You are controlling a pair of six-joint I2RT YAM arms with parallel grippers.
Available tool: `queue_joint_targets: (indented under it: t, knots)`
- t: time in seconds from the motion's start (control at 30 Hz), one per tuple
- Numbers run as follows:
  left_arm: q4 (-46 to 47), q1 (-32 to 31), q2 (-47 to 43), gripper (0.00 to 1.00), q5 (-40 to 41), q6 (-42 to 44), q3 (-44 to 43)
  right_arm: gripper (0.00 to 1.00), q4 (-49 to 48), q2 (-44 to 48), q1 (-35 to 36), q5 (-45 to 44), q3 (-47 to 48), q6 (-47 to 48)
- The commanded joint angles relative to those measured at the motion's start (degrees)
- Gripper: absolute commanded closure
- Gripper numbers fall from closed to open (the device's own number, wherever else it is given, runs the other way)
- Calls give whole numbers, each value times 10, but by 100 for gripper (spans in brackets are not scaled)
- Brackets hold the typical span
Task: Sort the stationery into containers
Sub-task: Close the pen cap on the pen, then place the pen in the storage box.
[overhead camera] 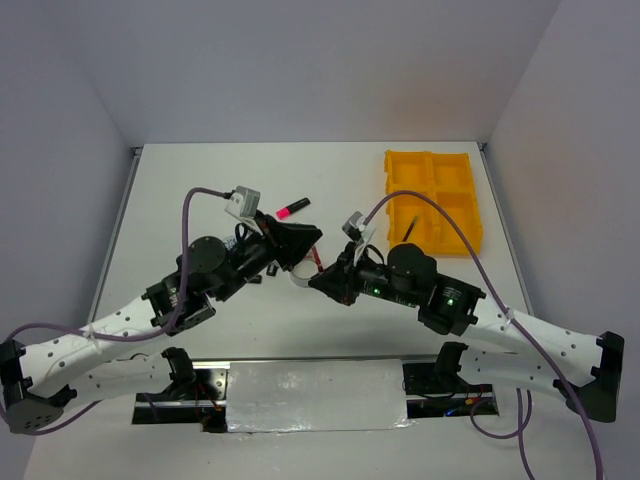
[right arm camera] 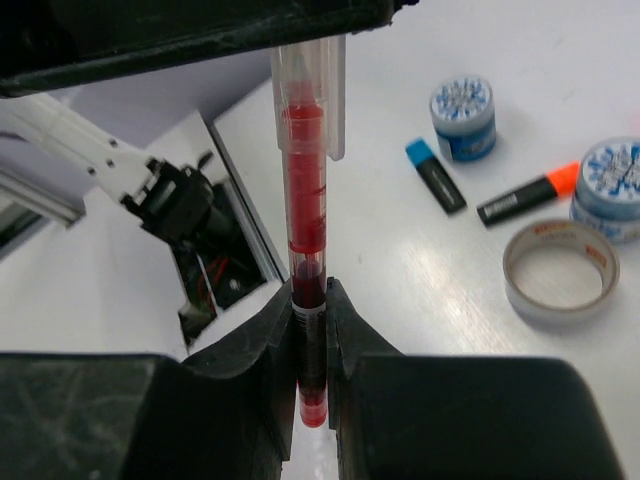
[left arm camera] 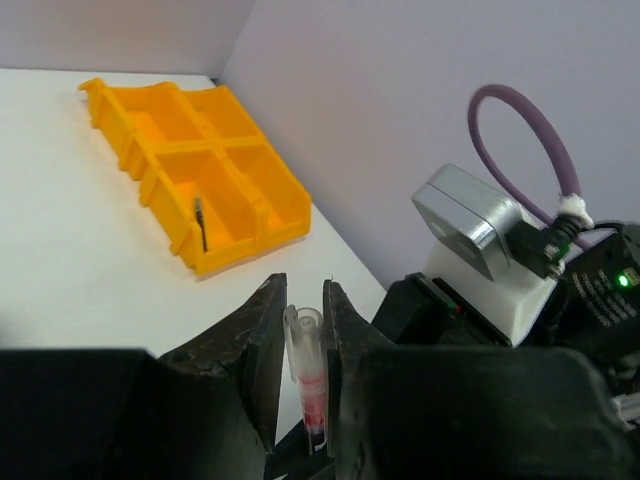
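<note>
Next, my right gripper swings away from my base to the yellow-orange tray. Then it tilts downward and lowers the red pen into the tray's near section (overhead camera: 409, 223).
A red pen (right arm camera: 305, 200) with a clear cap (left arm camera: 303, 335) hangs above the table between both arms. My left gripper (left arm camera: 304, 295) is shut on its capped end. My right gripper (right arm camera: 310, 295) is shut on the barrel near the other end. In the top view the two grippers meet at mid-table, left (overhead camera: 303, 246) and right (overhead camera: 327, 279). The yellow-orange tray (overhead camera: 433, 185) stands at the far right, with a dark pen (left arm camera: 201, 222) in one near compartment. A pink-capped highlighter (overhead camera: 293, 208) lies behind the left gripper.
On the table below lie a blue-capped highlighter (right arm camera: 434, 175), an orange-capped highlighter (right arm camera: 530, 195), two blue-white jars (right arm camera: 463, 117) (right arm camera: 612, 185) and a silver tape ring (right arm camera: 557, 270). The right wrist camera housing (left arm camera: 470, 215) sits close to my left fingers.
</note>
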State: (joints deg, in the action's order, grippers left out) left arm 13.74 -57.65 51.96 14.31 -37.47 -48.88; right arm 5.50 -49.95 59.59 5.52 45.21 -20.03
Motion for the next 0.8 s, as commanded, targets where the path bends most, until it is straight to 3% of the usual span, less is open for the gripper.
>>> queue_joint_targets:
  t: [0.0,0.1,0.13,0.2,0.37,0.43,0.57,0.77]
  knots:
    - [-189,-4,23,79,68,21,-114,100,-112,21,-8,-12,9,1]
    - [-223,9,34,43,105,28,-199,100,-103,4,-9,-19,2,-5]
    - [-243,14,38,22,107,32,-219,100,-94,-3,-10,-36,2,-8]
    - [-262,24,40,1,121,36,-278,100,-79,-29,-12,-53,9,-14]
    - [-382,31,40,1,237,33,-399,100,-25,-81,-64,-68,24,-26]
    - [-404,31,22,1,251,36,-399,100,-40,-76,-106,-58,12,-30]
    - [-460,31,-43,1,243,22,-300,100,14,-73,-195,-102,29,-20]
    - [-511,31,-144,1,159,23,-113,100,90,-170,-387,-159,80,-26]
